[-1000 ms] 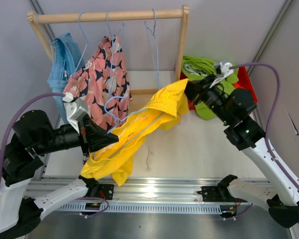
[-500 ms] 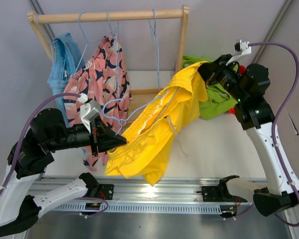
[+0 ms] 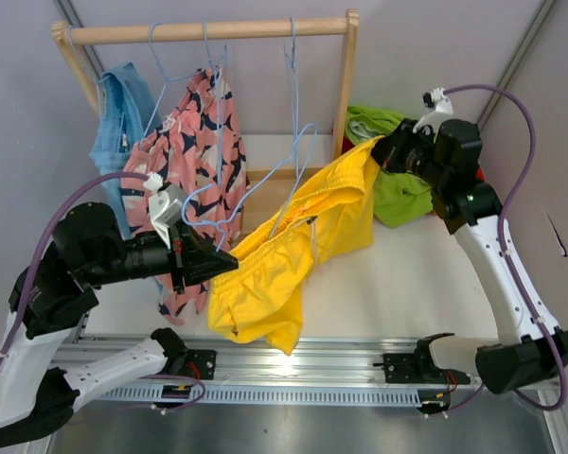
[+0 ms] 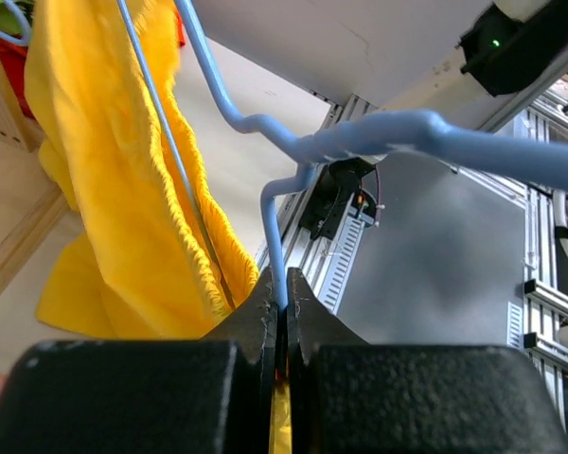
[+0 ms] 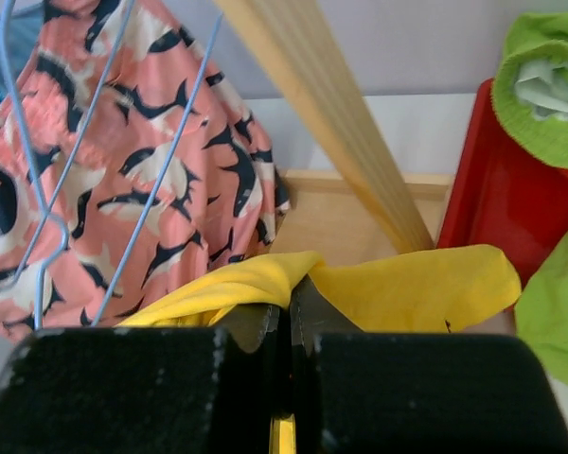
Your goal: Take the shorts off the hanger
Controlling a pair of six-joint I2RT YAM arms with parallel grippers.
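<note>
Next, my right gripper lifts clear of the hanger, then goes down to release the yellow shorts (image 3: 298, 251) over the lime green shorts (image 3: 402, 194), since those lie below it.
The yellow shorts (image 3: 298, 251) hang stretched between my two grippers above the table. My left gripper (image 3: 229, 268) is shut on the wire of a light blue hanger (image 3: 256, 184), seen clamped between the jaws in the left wrist view (image 4: 282, 298). The hanger (image 4: 379, 142) runs beside the yellow fabric (image 4: 123, 189). My right gripper (image 3: 379, 151) is shut on the shorts' upper corner (image 5: 407, 284) next to the rack post. Pink whale-print shorts (image 3: 194, 142) and light blue shorts (image 3: 118, 118) hang on the rack. Lime green shorts (image 3: 402, 194) lie at the right. Orange shorts are not visible.
The wooden rack's rail (image 3: 208, 31) and right post (image 3: 346, 90) stand at the back, with an empty hanger (image 3: 293, 85) on the rail. A red bin (image 5: 511, 189) under the green shorts sits just right of the post (image 5: 331, 123). The metal rail (image 3: 293, 364) runs along the near edge.
My right gripper swung back and to the right with the shorts' corner, ending lower. The yellow shorts slid lower along the hanger, baring more wire. My left gripper shifted a little right.
</note>
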